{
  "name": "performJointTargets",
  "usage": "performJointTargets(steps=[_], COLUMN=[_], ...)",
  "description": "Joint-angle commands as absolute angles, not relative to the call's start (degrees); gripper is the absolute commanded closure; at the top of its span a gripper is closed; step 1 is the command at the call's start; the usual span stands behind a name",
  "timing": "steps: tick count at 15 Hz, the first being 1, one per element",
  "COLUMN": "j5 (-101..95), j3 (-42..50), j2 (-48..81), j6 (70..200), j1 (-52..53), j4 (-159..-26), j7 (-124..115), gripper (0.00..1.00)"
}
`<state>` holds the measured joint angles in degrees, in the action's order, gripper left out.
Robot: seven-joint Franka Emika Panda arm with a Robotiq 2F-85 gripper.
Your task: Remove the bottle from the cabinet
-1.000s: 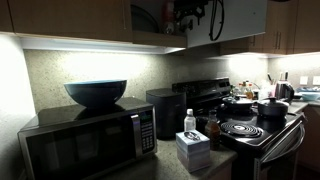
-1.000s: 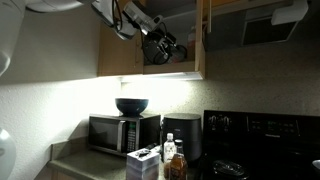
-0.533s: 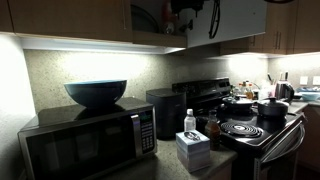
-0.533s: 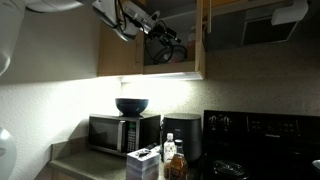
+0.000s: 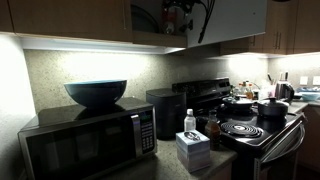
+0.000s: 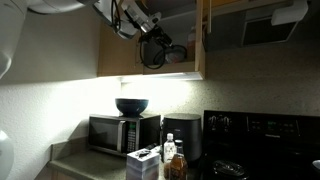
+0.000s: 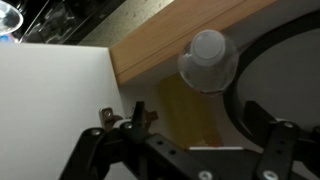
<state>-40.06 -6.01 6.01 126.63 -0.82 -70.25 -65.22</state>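
Next, my gripper moves down and toward the cabinet's wooden edge, bringing its open fingers around the bottle's pale round top [image 7: 208,47], since that top sits just beyond them.
The brown wooden cabinet [image 5: 70,20] hangs above the counter, and one door stands open in an exterior view [image 6: 202,40]. My gripper [image 5: 184,14] reaches into the open part, also seen in an exterior view [image 6: 158,50]. A reddish patch beside it may be the bottle [image 5: 172,18]. In the wrist view my gripper [image 7: 190,135] is open with nothing between its fingers. The bottle's pale round top [image 7: 208,52] sits just beyond the fingers, by the cabinet's wooden edge [image 7: 170,45].
A black microwave [image 5: 90,142] with a blue bowl [image 5: 96,92] on top stands below the cabinet. A clear bottle with a white cap [image 5: 190,122], a white box [image 5: 192,148], a dark appliance [image 5: 165,110] and a stove with pots [image 5: 250,125] fill the counter.
My gripper has shifted a little to the left and higher within the cabinet opening. The things on the counter have not moved.
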Motion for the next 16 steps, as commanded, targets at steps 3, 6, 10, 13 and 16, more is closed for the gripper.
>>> performJointTargets(steps=[3,6,10,13,16], j5=[-35.7,-33.4,-31.7,-32.9,-33.6], j3=[-5.9,-6.0,-6.1,-5.9,-5.9], j2=[6.4,6.7,8.7,10.0,10.9], j6=[128.0,128.7,125.1,123.9,124.0], j1=[-1.3,-1.8,-1.5,-1.4,-1.3], j4=[-70.3,-70.3,-68.6,-68.2,-68.0], j7=[-63.6,-61.5,-58.5,-58.6,-58.9], gripper=[0.0,0.0,0.0,0.25,0.4])
